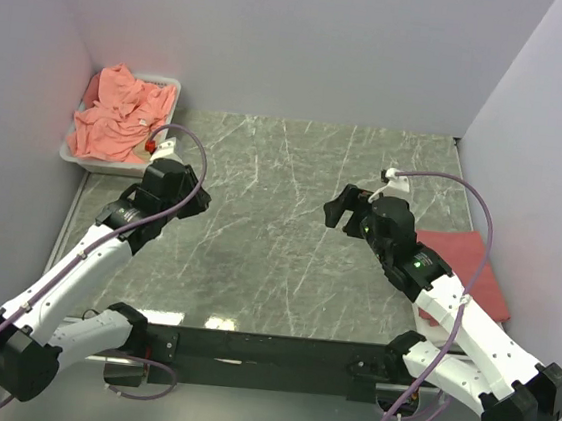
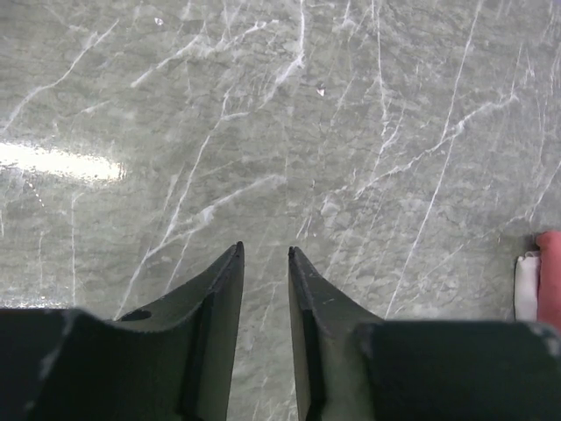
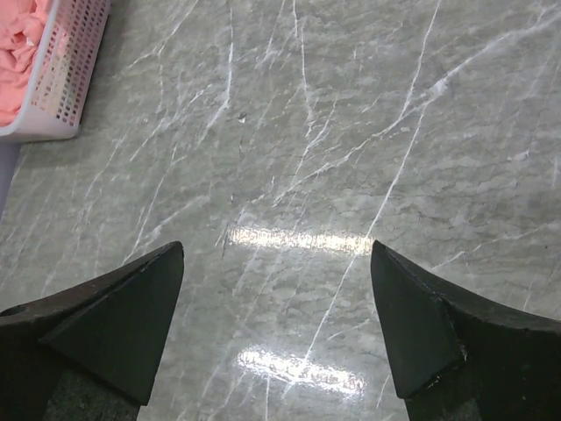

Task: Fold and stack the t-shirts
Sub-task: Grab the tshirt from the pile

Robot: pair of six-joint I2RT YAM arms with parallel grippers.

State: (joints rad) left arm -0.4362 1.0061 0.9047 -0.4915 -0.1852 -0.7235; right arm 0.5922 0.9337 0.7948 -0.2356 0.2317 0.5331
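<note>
I should next swing my left gripper outward over the basket (image 1: pixel 170 84) and down onto the crumpled t-shirts, because they are outward and to its left in the top view.
Crumpled salmon-pink t-shirts (image 1: pixel 120 115) fill the white lattice basket (image 1: pixel 170 84) at the back left; a corner of them (image 3: pixel 17 53) shows in the right wrist view. A folded rose-red t-shirt (image 1: pixel 472 263) lies flat at the table's right edge, partly under my right arm. Just in front of the basket, my left gripper (image 1: pixel 183 182) (image 2: pixel 265 251) hovers over bare marble, its jaws a little apart with nothing between them. Near the table's middle, my right gripper (image 1: pixel 340 207) (image 3: pixel 277 250) stands wide open and empty above the marble.
Grey walls close in the table on the left, back and right. The basket (image 3: pixel 66 79) sits in the back left corner. A sliver of red cloth (image 2: pixel 550 276) beside something white (image 2: pixel 526 285) shows at the right edge of the left wrist view.
</note>
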